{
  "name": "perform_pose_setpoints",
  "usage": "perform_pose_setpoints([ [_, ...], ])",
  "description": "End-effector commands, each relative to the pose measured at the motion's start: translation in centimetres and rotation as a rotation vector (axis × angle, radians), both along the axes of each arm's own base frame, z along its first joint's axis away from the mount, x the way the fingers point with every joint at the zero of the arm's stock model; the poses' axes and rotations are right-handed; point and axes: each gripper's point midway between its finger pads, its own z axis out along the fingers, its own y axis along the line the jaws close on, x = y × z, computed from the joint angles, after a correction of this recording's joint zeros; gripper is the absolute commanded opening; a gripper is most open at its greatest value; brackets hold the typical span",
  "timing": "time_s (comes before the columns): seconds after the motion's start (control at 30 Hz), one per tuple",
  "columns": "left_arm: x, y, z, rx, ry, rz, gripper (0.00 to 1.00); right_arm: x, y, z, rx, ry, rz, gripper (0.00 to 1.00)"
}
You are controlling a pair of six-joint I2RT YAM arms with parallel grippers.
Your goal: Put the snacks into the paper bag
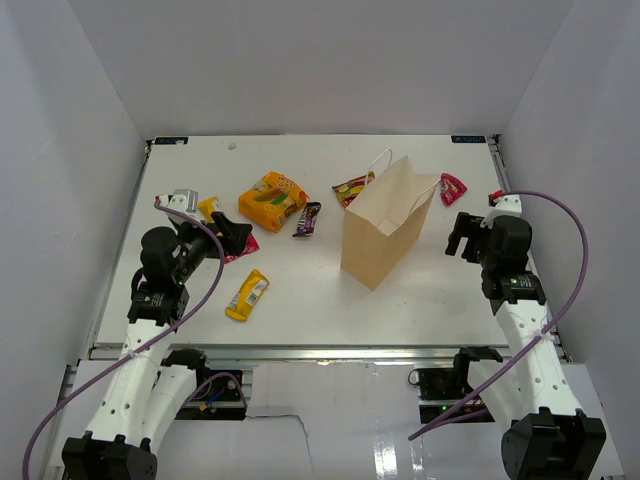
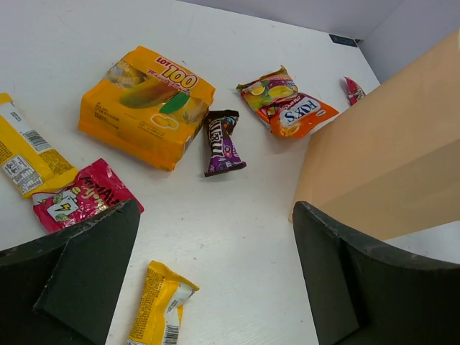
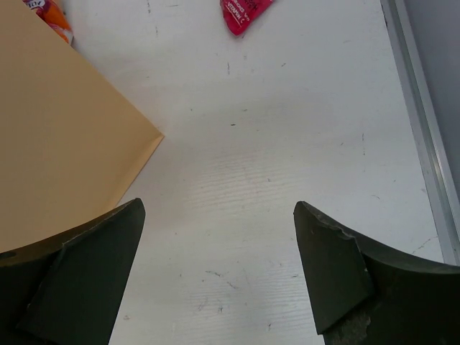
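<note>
My right gripper reaches outward over the red packet (image 1: pixel 453 187) (image 3: pixel 244 13) next, then moves down and closes, since the packet lies outward and below, flat on the tabletop.
The brown paper bag (image 1: pixel 385 225) stands upright right of centre; it also shows in the left wrist view (image 2: pixel 388 165) and the right wrist view (image 3: pixel 65 144). Left of it lie an orange-yellow pouch (image 1: pixel 272 198) (image 2: pixel 147 108), a dark purple bar (image 1: pixel 307 219) (image 2: pixel 223 142), a yellow bar (image 1: pixel 247 295) (image 2: pixel 159 309), a pink packet (image 1: pixel 240 248) (image 2: pixel 79 198) and another yellow bar (image 1: pixel 208 208) (image 2: pixel 21 154). An orange packet (image 1: pixel 352 188) (image 2: pixel 287 108) lies behind the bag. A red packet (image 1: pixel 453 187) (image 3: pixel 244 13) lies to the bag's right. My left gripper (image 1: pixel 235 235) (image 2: pixel 215 273) is open and empty above the pink packet. My right gripper (image 1: pixel 462 235) (image 3: pixel 219 266) is open and empty, right of the bag.
White walls enclose the white table (image 1: pixel 300 290) on three sides. A metal rail (image 3: pixel 424 144) runs along the table's right edge, close to my right gripper.
</note>
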Motion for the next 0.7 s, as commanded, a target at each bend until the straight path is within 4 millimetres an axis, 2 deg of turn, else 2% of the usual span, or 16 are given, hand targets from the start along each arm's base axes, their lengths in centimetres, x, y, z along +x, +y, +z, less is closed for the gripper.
perform_pose_setpoints([
  [0.0, -0.2, -0.2, 0.8, 0.007, -0.038, -0.022, 0.98, 1.0, 0.1, 2.7, 0.005, -0.1, 0.006, 0.9],
  [0.1, -0.3, -0.2, 1.0, 0.006, -0.047, -0.021, 0.98, 0.9, 0.6, 1.7, -0.059, -0.103, 0.09, 0.9],
  [0.2, -0.4, -0.3, 1.0, 0.005, -0.047, -0.028, 0.98, 0.8, 1.7, -0.2, -0.126, -0.074, 0.227, 0.9],
  [0.23, -0.4, -0.4, 1.1, 0.004, -0.049, -0.031, 0.98, 0.8, 1.8, -0.1, -0.139, -0.071, 0.247, 0.9],
  [0.33, -0.6, -0.5, 1.4, 0.001, -0.059, -0.037, 0.98, 0.6, 1.8, -1.5, -0.195, 0.003, 0.31, 0.9],
  [0.4, -0.7, -0.6, 1.5, -0.001, -0.063, -0.043, 0.98, 0.9, 1.2, -1.5, -0.218, 0.041, 0.294, 0.9],
  [0.43, -0.7, -0.6, 1.4, -0.002, -0.063, -0.045, 0.98, 0.9, 0.9, -2.3, -0.228, 0.084, 0.289, 0.9],
  [0.53, -0.8, -0.7, 1.6, -0.003, -0.066, -0.054, 0.98, 1.7, -1.0, -1.6, -0.351, 0.096, 0.259, 0.9],
  [0.57, -0.9, -0.8, 1.8, -0.004, -0.072, -0.058, 0.98, 1.9, -2.2, -1.2, -0.43, 0.098, 0.239, 0.9],
  [0.67, -1.1, -0.9, 2.2, -0.007, -0.085, -0.067, 0.98, 2.5, -3.1, 0.2, -0.536, 0.075, 0.251, 0.9],
])
